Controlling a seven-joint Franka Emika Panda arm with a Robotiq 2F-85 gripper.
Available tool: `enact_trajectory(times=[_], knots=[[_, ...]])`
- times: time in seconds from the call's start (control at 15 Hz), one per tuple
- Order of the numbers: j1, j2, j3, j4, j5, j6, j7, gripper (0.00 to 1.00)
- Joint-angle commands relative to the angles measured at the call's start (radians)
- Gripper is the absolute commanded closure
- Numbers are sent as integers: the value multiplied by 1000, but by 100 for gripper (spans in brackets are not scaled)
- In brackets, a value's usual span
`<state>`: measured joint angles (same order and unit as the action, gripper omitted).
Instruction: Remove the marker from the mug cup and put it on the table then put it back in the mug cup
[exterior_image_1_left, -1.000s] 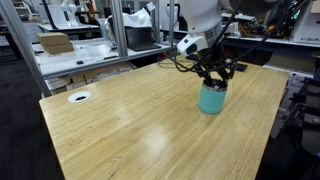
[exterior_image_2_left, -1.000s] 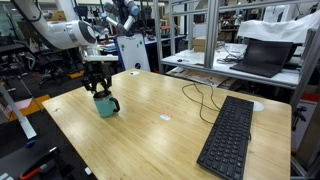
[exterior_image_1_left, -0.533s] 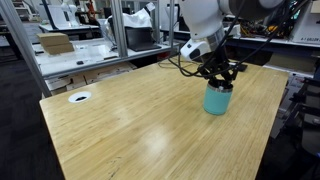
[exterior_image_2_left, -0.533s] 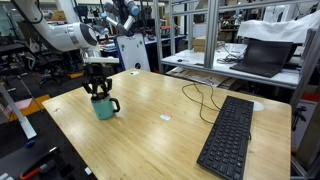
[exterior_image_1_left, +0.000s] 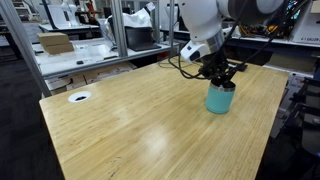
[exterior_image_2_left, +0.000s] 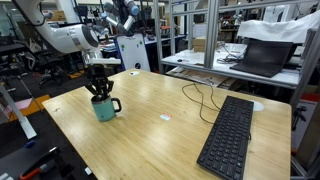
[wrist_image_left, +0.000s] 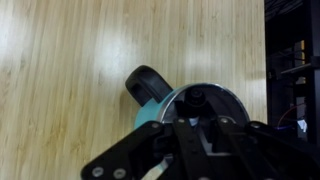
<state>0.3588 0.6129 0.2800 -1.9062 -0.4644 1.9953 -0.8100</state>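
The marker still sits inside the mug cup (exterior_image_1_left: 219, 101), so my gripper lifts up next. It then carries the marker past the handle, lowers to the bare wood beyond and releases.
The teal mug cup (exterior_image_1_left: 219, 101) stands near the far right edge of the wood table (exterior_image_1_left: 130, 125). It also shows in the exterior view (exterior_image_2_left: 103, 109) with a dark handle. My gripper (exterior_image_1_left: 222, 82) (exterior_image_2_left: 99, 90) is straight above it with its fingertips at the rim. In the wrist view the mug cup (wrist_image_left: 150, 112) is seen from above, and the fingers (wrist_image_left: 192, 125) meet over its mouth. The marker's dark round end (wrist_image_left: 193, 98) shows inside the cup just past the fingertips. The fingers look closed on the marker. Its light body is hidden.
A long black keyboard (exterior_image_2_left: 228, 135) and a black cable (exterior_image_2_left: 200, 95) lie on the table, with a small white scrap (exterior_image_2_left: 166, 117) between them and the cup. A white-ringed hole (exterior_image_1_left: 79, 97) sits near one corner. Metal shelving benches (exterior_image_1_left: 90, 45) stand behind.
The gripper and the mug cup have shifted together a little toward the table's edge. The gripper stays at the cup's mouth.
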Motion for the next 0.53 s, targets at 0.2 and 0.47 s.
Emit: enact_trajectory(times=[0.2, 0.47], knots=[[1, -57, 5, 9, -29, -39, -11, 95], [-3, -138, 7, 0, -28, -83, -20, 95]])
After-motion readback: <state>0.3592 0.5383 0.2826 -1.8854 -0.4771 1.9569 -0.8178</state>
